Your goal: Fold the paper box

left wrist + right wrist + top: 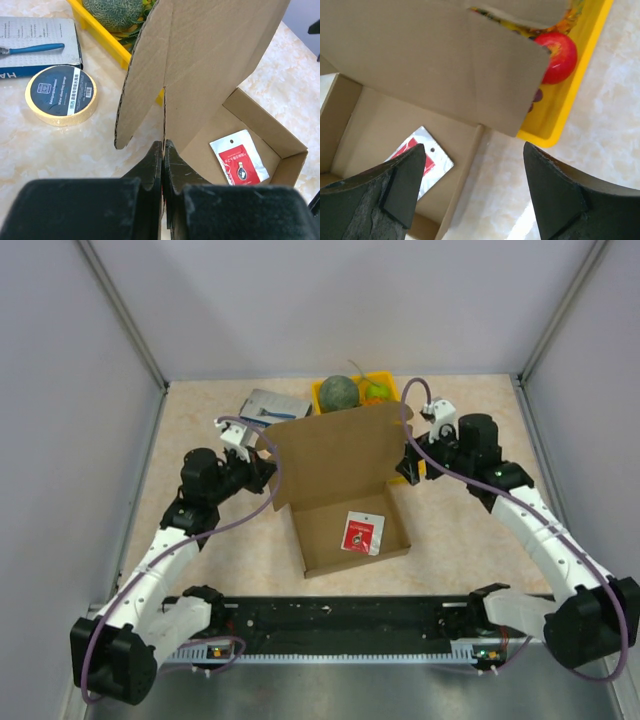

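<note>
My right gripper's fingers are open, and only the other end is held. The gripper will next move outward and close its fingers on the lid's side flap.
The brown paper box lies mid-table as a shallow open tray, with its lid standing up at the far side. A red and silver packet lies inside it. My left gripper is at the box's left rear corner. In the left wrist view my left gripper is shut on an edge-on cardboard panel. My right gripper is at the right rear corner. In the right wrist view it is open, with the box's right wall between its fingers and the lid's side flap above, touching neither.
A yellow fruit tray with a green melon stands just behind the lid; its rim and a red fruit lie close to my right gripper. A tape roll and a blue-grey packet lie at the left rear.
</note>
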